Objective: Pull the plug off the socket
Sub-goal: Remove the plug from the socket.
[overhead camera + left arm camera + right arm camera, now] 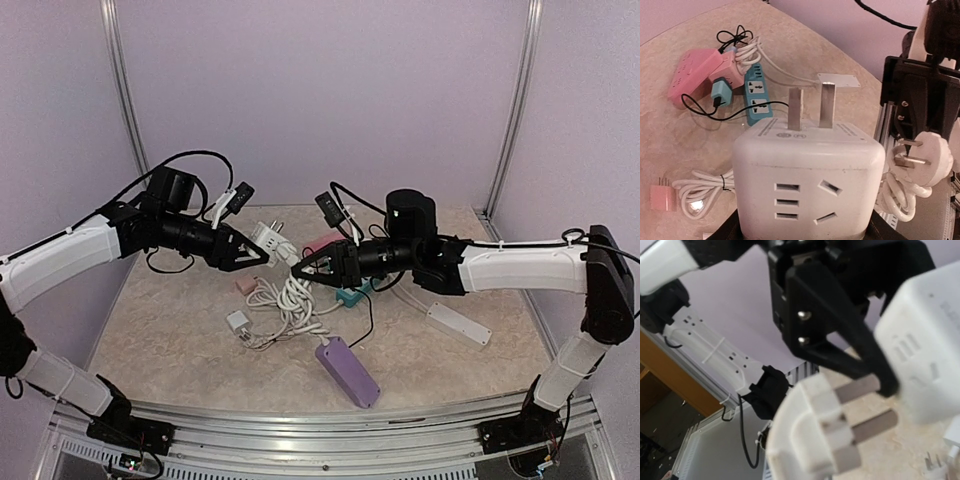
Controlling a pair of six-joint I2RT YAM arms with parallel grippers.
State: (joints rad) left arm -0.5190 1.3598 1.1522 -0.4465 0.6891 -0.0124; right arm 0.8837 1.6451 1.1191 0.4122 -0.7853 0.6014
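Note:
My left gripper brings the unplugged socket down and left in the top view next, onto clear tabletop (212, 287) beside the pink adapter, and releases it.
The white cube socket (807, 180) sits between the fingers of my left gripper (256, 256), held above the table with its two bare prongs pointing away. In the top view the socket (268, 238) is at the gripper's tip. My right gripper (298, 268) is shut on the white round plug (926, 156), whose three prongs are bare and free of the socket. The right wrist view shows the plug (815, 440) up close, with the socket (925, 355) a short gap away. The plug's white cable (288, 296) hangs down to the table.
On the table lie a pink power strip (690, 75), a teal strip (756, 95), a purple strip (347, 372), a white strip (458, 322), a small pink adapter (662, 197) and a white adapter (238, 322). Coiled white cable lies under both grippers.

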